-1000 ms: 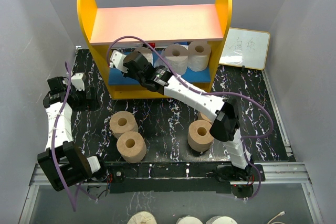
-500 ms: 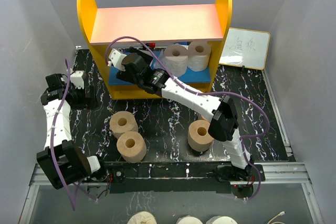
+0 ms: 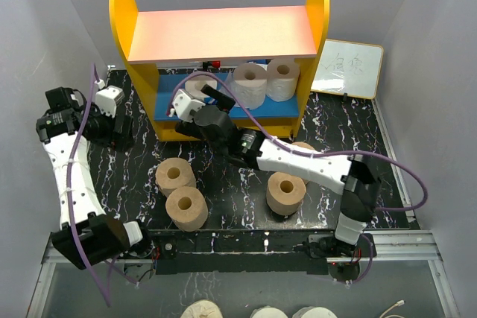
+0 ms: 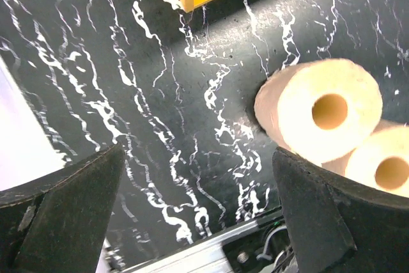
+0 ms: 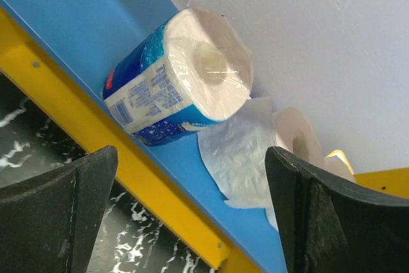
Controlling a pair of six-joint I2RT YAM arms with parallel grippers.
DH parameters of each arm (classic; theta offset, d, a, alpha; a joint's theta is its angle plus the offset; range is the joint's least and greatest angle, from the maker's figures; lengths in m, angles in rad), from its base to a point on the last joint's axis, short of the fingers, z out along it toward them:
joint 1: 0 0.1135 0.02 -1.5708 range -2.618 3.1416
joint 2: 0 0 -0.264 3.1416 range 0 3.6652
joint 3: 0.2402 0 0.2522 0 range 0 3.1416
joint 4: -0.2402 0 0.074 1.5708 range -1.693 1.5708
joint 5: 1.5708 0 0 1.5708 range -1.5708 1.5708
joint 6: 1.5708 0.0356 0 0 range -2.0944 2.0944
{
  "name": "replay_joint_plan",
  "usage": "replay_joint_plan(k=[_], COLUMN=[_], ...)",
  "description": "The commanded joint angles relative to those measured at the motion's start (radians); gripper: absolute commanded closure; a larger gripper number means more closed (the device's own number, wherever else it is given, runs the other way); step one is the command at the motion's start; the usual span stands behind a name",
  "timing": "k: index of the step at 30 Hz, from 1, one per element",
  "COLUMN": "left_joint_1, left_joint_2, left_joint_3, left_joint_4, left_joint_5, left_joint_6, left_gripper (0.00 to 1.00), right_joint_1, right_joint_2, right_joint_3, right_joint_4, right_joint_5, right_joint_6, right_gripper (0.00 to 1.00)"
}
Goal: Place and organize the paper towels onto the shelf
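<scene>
My right gripper should draw back and lower to close on the rim of the near tan roll beside my arm, since the roll is still unshelved.
The shelf (image 3: 223,31) has yellow sides, a pink top and a blue lower board (image 5: 77,23). On that board lies a white paper towel roll in a blue wrapper (image 5: 176,87) (image 3: 198,87). Two plain white rolls (image 3: 250,81) (image 3: 283,77) stand to its right. My right gripper (image 3: 188,111) (image 5: 192,222) is open just in front of the board, holding nothing. Tan rolls (image 3: 175,175) (image 3: 187,208) (image 3: 285,192) stand on the table, and another (image 3: 302,147) is partly hidden by the right arm. My left gripper (image 3: 119,130) (image 4: 198,222) hangs open over the table, left of two tan rolls (image 4: 319,110) (image 4: 390,171).
The clear plastic wrapping of the next white roll sticks out on the blue board beside the wrapped roll. A small whiteboard (image 3: 348,69) leans at the right of the shelf. The table is black marble-patterned (image 3: 238,169) with a metal rail along its near edge (image 3: 246,240). Grey walls enclose both sides.
My right gripper opened, let go of the blue-wrapped roll on the lower board and drew back out of the shelf. My left arm rose.
</scene>
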Motion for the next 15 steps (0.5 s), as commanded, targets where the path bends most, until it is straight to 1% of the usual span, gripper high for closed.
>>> replay_joint_plan(k=[1, 3, 5, 7, 8, 11, 12, 15], left_joint_1=[-0.003, -0.003, -0.02, -0.05, -0.059, -0.074, -0.084, -0.151], left_joint_2=[-0.06, -0.066, -0.104, -0.151, -0.172, -0.202, -0.201, -0.186], left_joint_3=[0.178, 0.24, 0.245, 0.21, 0.185, 0.106, 0.085, 0.043], left_joint_4=[-0.31, -0.384, -0.394, -0.393, -0.385, -0.34, -0.318, -0.174], left_joint_5=[0.055, 0.067, 0.056, 0.021, -0.001, -0.057, -0.082, -0.181], left_joint_6=[0.281, 0.343, 0.381, 0.451, 0.487, 0.552, 0.553, 0.42], left_gripper=[0.01, 0.01, 0.01, 0.01, 0.01, 0.01, 0.01, 0.01], right_joint_1=[0.006, 0.01, 0.012, 0.012, 0.012, 0.012, 0.01, 0.011], right_joint_2=[-0.158, -0.206, -0.264, -0.336, -0.372, -0.468, -0.496, -0.569], right_joint_3=[-0.087, -0.125, -0.17, -0.257, -0.287, -0.401, -0.425, -0.491], right_joint_4=[0.147, 0.118, 0.057, 0.014, 0.006, -0.005, -0.012, -0.032], right_joint_5=[0.037, 0.039, 0.013, -0.036, -0.036, 0.033, 0.056, 0.138], right_joint_6=[0.151, 0.228, 0.313, 0.333, 0.34, 0.375, 0.391, 0.452], right_gripper=[0.01, 0.01, 0.01, 0.01, 0.01, 0.01, 0.02, 0.02])
